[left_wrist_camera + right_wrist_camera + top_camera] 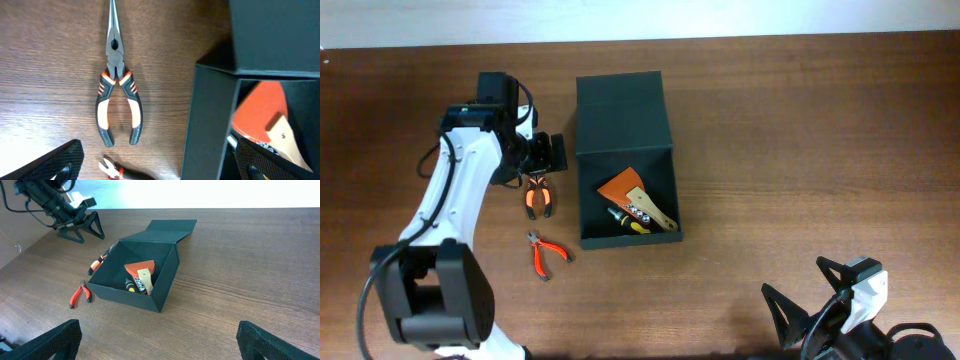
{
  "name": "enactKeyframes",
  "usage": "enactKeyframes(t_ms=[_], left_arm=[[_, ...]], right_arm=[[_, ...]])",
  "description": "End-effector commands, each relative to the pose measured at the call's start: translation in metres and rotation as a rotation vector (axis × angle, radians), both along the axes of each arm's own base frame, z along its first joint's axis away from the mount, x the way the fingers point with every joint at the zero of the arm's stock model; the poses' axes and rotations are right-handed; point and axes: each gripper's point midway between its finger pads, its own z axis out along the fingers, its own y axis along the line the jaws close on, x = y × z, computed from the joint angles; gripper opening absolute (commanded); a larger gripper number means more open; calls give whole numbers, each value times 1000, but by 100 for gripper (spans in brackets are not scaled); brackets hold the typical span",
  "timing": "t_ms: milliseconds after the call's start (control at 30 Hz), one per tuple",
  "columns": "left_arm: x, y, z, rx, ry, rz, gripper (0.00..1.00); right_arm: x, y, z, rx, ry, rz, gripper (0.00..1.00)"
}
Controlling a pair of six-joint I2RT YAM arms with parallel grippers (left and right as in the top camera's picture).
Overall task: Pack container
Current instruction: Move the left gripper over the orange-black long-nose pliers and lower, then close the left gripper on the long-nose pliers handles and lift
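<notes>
I should next lower my left gripper backward onto only the handle beside the container, because the pliers' handles lie spread apart below my left gripper and back from it.
The dark green container (588, 195) lies open in the middle of the table, its flap lid (620, 115) folded back. Inside it are an orange scraper with a wooden handle (638, 195) and a yellow-black screwdriver (625, 222). Long-nose pliers (538, 197) with orange-grey handles lie on the table left of the container. Small red cutters (546, 254) lie nearer the front. My left gripper (545, 155) is open and empty, above the pliers' tip; the left wrist view shows the pliers (117, 100) between its fingers (160, 167). My right gripper (810, 292) is open and empty at the front right.
The right wrist view shows the container (137, 292), the pliers (97, 264), the cutters (79, 292) and bare wood between my right fingers (157, 342). The container wall (207, 125) stands close to my left gripper's right finger. The table's far edge meets a white wall.
</notes>
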Motion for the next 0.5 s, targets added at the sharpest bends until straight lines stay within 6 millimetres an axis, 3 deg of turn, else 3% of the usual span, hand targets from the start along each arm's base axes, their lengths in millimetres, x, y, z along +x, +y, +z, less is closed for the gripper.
enactKeyframes(t_ms=[0, 467], left_arm=[[5, -5, -8, -33, 25, 12, 99], [-3, -6, -62, -36, 188, 58, 99]], right_arm=[[0, -2, 1, 8, -5, -12, 99], [0, -2, 1, 8, -5, -12, 99]])
